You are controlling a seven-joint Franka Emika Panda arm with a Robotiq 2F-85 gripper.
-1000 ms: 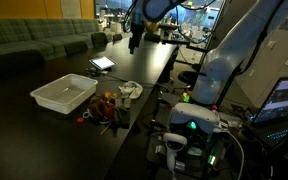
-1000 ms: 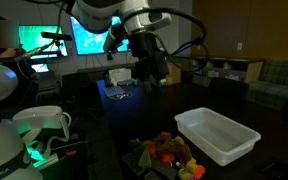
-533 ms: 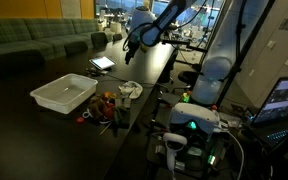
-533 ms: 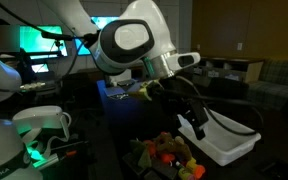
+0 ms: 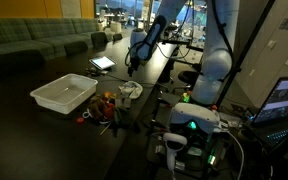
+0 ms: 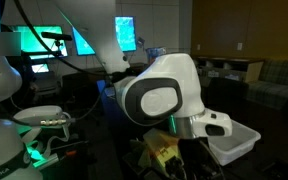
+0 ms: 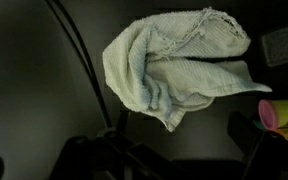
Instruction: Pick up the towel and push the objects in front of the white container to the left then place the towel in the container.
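Observation:
I need to move my gripper toward the towel, then lower it to its bunched folds by the cables (image 5: pixel 133 87).
A crumpled white towel (image 7: pixel 174 65) lies on the dark table, filling the upper middle of the wrist view. It also shows in an exterior view (image 5: pixel 131 90), just right of a pile of small colourful objects (image 5: pixel 106 104). The white container (image 5: pixel 64 94) stands left of that pile; its corner shows behind the arm (image 6: pixel 240 140). My gripper (image 5: pixel 131 68) hangs above the towel, open and empty, apart from it. In the wrist view its dark fingers (image 7: pixel 169 150) frame the table below the towel.
A pink and yellow object (image 7: pixel 284 112) lies right of the towel. Black cables (image 7: pixel 79 60) run past its left side. A tablet (image 5: pixel 102 63) lies further back on the table. The table edge and lit equipment (image 5: pixel 189 125) are close by.
The arm has swung from high at the back of the table down and towards the towel. Its wrist now fills the middle of an exterior view and hides most of the container.

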